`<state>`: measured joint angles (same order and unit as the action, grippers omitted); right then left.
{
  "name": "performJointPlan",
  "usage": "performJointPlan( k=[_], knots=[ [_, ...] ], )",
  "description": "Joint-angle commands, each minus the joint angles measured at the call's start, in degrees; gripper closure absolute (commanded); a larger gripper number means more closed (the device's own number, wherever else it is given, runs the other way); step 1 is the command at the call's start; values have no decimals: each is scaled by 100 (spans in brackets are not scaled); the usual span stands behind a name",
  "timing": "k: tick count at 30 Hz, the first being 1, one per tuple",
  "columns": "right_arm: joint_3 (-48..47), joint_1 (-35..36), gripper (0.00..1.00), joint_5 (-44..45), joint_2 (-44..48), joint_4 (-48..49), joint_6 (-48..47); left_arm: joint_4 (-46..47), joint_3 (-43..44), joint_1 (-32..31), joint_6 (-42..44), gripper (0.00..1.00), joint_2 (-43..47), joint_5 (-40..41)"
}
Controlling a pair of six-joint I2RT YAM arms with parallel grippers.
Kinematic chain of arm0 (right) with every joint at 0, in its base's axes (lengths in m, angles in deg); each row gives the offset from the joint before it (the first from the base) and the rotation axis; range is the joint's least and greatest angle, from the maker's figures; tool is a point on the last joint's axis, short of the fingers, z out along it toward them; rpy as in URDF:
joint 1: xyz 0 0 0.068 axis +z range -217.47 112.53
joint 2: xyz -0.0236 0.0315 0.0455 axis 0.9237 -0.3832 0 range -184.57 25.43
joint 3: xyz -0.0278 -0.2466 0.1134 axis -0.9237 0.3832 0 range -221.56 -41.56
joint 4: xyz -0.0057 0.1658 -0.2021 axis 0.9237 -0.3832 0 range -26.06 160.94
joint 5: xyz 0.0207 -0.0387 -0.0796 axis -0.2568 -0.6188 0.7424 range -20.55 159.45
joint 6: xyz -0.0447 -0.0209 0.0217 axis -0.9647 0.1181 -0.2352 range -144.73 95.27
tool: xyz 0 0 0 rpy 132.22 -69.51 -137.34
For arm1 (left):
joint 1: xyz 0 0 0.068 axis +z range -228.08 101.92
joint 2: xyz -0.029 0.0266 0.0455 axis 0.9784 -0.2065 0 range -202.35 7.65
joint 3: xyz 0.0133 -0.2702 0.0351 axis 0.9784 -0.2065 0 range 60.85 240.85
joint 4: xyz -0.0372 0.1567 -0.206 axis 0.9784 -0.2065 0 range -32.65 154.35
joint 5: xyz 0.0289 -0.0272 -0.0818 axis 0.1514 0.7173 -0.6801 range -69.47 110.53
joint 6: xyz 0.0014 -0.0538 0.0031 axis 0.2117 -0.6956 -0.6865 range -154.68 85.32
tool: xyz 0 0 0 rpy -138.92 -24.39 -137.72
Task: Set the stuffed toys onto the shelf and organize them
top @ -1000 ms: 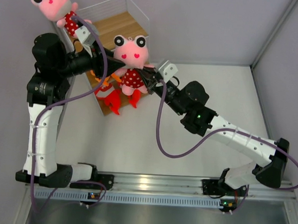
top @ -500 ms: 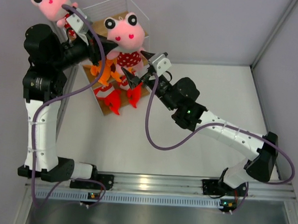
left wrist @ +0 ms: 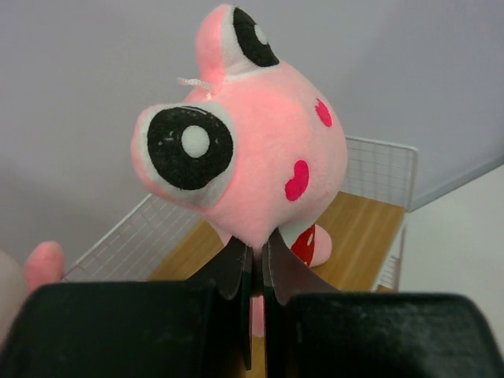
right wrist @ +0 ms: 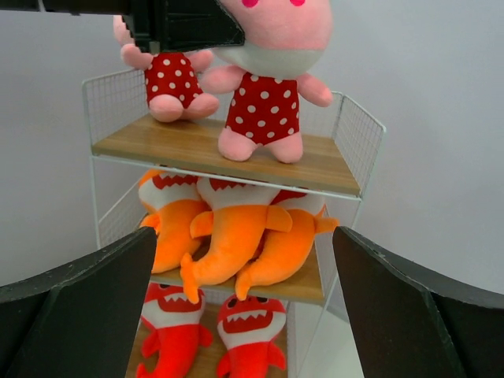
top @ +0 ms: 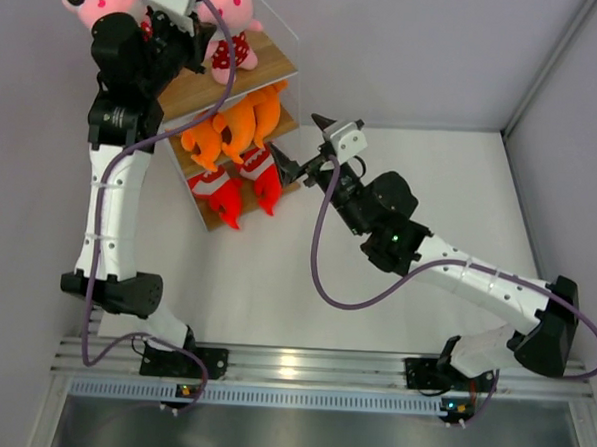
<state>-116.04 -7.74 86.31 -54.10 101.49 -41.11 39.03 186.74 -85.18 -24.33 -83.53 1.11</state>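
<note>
The rear of the top board (left wrist: 187, 253) is outward, so the robot's left gripper will next gently move the toy outward, away from the board's front edge, and let go of it.
The shelf (top: 272, 62) (right wrist: 331, 177) stands at the far left of the table. My left gripper (top: 194, 13) (left wrist: 256, 260) is shut on the side of the head of a pink stuffed toy (top: 230, 2) (left wrist: 252, 150) (right wrist: 268, 102) in a red polka-dot dress, whose feet rest on the top board. A second pink toy (top: 95, 3) (right wrist: 173, 83) sits beside it. Three orange sharks (top: 234, 125) (right wrist: 236, 232) lie on the middle board, two red sharks (top: 243, 183) (right wrist: 248, 335) on the bottom one. My right gripper (top: 301, 144) (right wrist: 244, 236) hangs open in front of the shelf, holding nothing.
White walls stand close behind and to the left of the shelf. The wire rim (left wrist: 378, 169) fences the top board. The table (top: 430, 190) stretches to the right of the shelf, and a metal rail (top: 301, 364) holds the arm bases.
The right gripper opened, let go of the pink toy and drew back. The left gripper shut on that toy and carried it up and back onto the top board.
</note>
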Motion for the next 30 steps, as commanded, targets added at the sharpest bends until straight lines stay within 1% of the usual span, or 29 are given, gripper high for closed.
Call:
performJointPlan(
  k=[1, 5, 11, 16, 23, 24, 25, 27, 29, 30],
  knots=[
    [161, -57, 6, 177, 297, 145, 118, 835, 191, 59, 240, 100, -206, 834],
    [503, -66, 6, 326, 376, 276, 223, 1029, 296, 76, 292, 100, -488, 1124],
    [575, -75, 6, 344, 377, 171, 276, 1310, 349, 191, 389, 100, -779, 1441],
    [619, -93, 5, 353, 324, 215, 302, 1337, 375, 199, 512, 100, -945, 1397],
    [645, -93, 5, 282, 297, 180, 390, 1381, 384, 261, 459, 100, -1034, 1362],
    [636, -93, 5, 282, 297, 180, 390, 1407, 393, 261, 451, 95, -1042, 1466],
    [636, -84, 5, 274, 306, 180, 390, 1425, 384, 261, 398, 76, -1043, 1563],
    [636, -93, 5, 239, 315, 136, 390, 1495, 384, 261, 319, 59, -1025, 1879],
    [627, -93, 5, 204, 324, 118, 416, 1513, 375, 261, 336, 51, -1008, 1880],
    [627, -93, 5, 177, 332, 118, 425, 1513, 367, 261, 371, 51, -990, 1880]
  ],
)
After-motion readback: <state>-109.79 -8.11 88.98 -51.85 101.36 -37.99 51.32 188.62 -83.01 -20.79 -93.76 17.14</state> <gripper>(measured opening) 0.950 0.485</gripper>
